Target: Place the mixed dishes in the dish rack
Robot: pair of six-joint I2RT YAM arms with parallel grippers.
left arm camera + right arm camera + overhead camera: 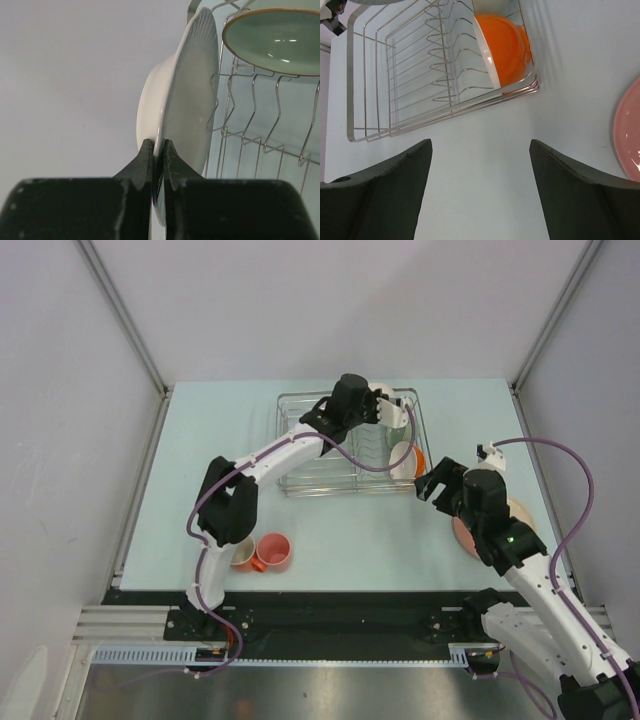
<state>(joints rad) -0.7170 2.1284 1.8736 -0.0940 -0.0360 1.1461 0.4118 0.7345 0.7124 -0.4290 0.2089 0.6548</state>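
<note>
My left gripper next moves back toward the pale green bowl before releasing the white plate's rim, since the plate still juts past the rack's far edge.
The silver wire dish rack stands at the far middle of the table. My left gripper is over its far right corner, shut on the rim of a white plate held on edge; the jaws pinch the rim. A pale green bowl leans in the rack just beside the plate. A bowl, orange outside and white inside, stands on edge at the rack's right end. My right gripper is open and empty over bare table, near the rack.
A pink-and-cream plate lies on the table at the right, partly under my right arm, and shows in the right wrist view. An orange-red mug and a pinkish cup lie near the left arm's base.
</note>
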